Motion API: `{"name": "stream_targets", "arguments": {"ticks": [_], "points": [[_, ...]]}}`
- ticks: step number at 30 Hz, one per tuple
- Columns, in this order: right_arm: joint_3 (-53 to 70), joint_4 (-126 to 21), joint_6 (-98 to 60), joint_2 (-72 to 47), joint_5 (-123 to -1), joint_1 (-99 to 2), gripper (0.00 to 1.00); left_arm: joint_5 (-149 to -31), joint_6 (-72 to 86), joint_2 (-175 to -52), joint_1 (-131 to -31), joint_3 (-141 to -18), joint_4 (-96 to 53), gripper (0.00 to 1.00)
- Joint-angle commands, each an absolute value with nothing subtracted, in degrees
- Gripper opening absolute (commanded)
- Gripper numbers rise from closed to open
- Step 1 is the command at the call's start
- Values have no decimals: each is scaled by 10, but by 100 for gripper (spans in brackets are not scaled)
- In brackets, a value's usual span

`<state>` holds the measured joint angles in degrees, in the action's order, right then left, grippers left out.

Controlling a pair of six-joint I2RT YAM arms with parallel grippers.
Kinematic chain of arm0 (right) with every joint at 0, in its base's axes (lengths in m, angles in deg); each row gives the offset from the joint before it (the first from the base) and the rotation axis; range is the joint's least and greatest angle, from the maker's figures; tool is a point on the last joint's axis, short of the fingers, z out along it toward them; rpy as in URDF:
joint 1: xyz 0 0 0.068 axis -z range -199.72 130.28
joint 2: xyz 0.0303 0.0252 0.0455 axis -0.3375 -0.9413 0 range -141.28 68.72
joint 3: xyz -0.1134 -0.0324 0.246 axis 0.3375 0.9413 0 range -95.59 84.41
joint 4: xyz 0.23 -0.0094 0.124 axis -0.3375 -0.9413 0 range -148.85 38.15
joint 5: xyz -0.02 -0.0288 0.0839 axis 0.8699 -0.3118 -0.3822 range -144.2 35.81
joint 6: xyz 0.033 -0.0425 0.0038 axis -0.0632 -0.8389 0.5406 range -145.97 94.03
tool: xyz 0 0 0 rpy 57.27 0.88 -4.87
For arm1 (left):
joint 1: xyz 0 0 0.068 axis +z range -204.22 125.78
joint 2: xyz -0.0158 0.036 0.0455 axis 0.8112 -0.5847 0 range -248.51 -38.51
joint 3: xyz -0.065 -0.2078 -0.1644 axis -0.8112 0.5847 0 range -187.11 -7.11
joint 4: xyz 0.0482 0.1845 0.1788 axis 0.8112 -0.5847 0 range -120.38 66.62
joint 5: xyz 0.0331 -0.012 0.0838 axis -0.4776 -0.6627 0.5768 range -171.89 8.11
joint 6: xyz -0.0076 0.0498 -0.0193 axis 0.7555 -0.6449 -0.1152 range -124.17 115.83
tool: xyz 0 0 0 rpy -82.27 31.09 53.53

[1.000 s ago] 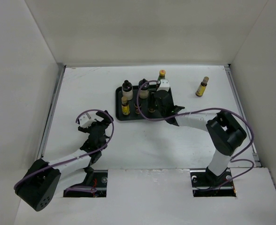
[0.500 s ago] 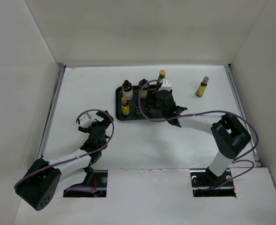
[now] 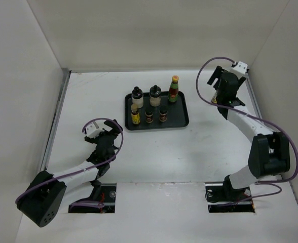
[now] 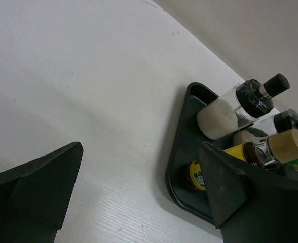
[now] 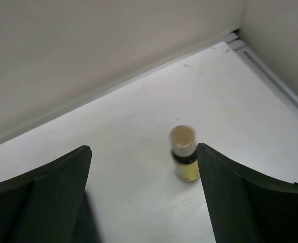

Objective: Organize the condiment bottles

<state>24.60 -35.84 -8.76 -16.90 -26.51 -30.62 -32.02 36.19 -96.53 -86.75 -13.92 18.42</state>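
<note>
My right gripper is off to one side of the lone yellow-labelled bottle [image 3: 215,98] [image 5: 185,152], with the bottle's cap off-centre and close to one fingertip, so it needs to move down and to the right in the wrist view, around the bottle.
A black tray [image 3: 182,120] holds two cream bottles with black caps [image 3: 137,95] [image 3: 155,94], a red-green bottle [image 3: 174,89], a slim yellow-labelled bottle [image 3: 135,116] and two tiny brown bottles [image 3: 149,116] [image 3: 163,115]. Another yellow-labelled bottle [image 5: 183,159] stands alone on the table at the far right. My right gripper [image 5: 144,152] [image 3: 221,83] hangs open over it, and the bottle is close to the right finger without touching. My left gripper [image 3: 102,132] [image 4: 141,152] is open and empty, left of the tray [image 4: 177,169].
White walls close in the table at the back and on both sides, and the lone bottle stands near the back right corner [image 5: 237,38]. Purple cables loop above both wrists.
My right gripper opened at the tray, left a tiny brown bottle there, and swung to the far right over the lone bottle. The left arm stayed still.
</note>
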Motion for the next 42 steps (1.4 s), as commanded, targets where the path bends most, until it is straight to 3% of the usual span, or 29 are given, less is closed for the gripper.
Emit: {"name": "stream_targets", "arguments": {"ticks": [1,8,14,24,27,34,42], "points": [[188,-381,-136,-206,-252,-274,91,-325,368,-972,-867,-145,209,100],[95,-450,-149,-308,-309,-233,89,-329,369,-975,-866,-147,209,100],[90,-454,-138,-340,-312,-215,81,-329,369,-977,-864,-147,209,100],[92,-452,-137,-354,-305,-216,41,-330,369,-970,-865,-147,208,100],[130,-412,-134,-301,-275,-229,36,-330,369,-981,-865,-148,209,100],[240,-389,-99,-155,-287,-337,35,-330,369,-981,-866,-148,209,100],[272,-367,-81,-154,-299,-481,36,-335,369,-980,-868,-149,210,100]]}}
